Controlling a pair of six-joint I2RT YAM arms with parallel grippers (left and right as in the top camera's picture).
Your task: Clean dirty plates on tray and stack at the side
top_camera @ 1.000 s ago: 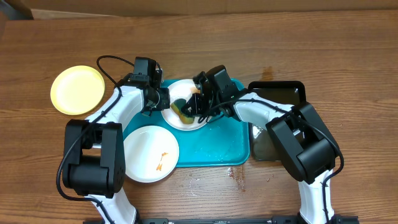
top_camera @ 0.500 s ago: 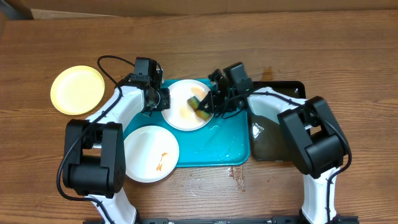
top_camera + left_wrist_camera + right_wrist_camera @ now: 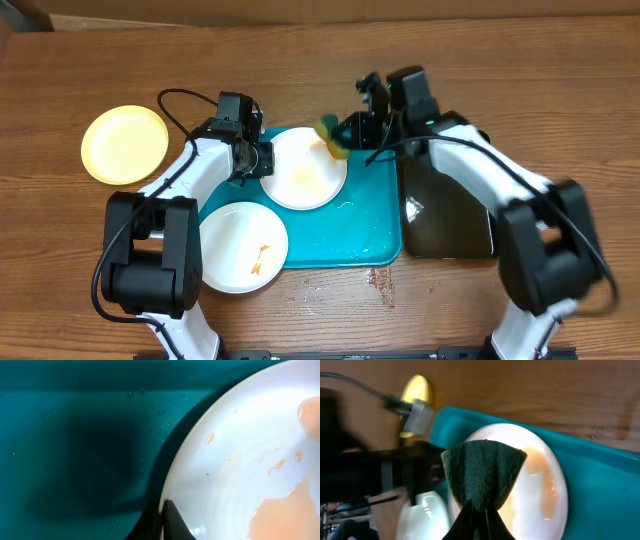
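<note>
I next need to move my right gripper back off the plate and then down into the black tray beside the turquoise one, as it has an open part of its bottom for the sponge [image 3: 329, 138].
A white plate [image 3: 305, 170] with a pale orange smear lies at the back of the turquoise tray [image 3: 355, 235]. My left gripper [image 3: 262, 160] is shut on its left rim; the left wrist view shows the fingertips [image 3: 172, 522] pinching the plate's edge [image 3: 240, 460] over the tray floor [image 3: 75, 435]. My right gripper [image 3: 345, 137] is shut on a yellow-green sponge [image 3: 329, 138], held above the plate's back right edge. In the right wrist view the sponge [image 3: 482, 472] hangs in front of the plate [image 3: 540, 490]. A second smeared white plate [image 3: 243, 247] overlaps the tray's front left corner. A pale yellow-green plate [image 3: 124, 144] lies on the table at far left.
A black tray [image 3: 447, 205] sits against the turquoise tray's right side, under my right arm. Wet patches shine on the turquoise tray floor, and some drops lie on the wooden table [image 3: 380, 280] in front of it.
My right gripper has lifted the sponge off the plate and pulled back to the right, above the tray's back edge. The left gripper has stayed on the plate's rim.
</note>
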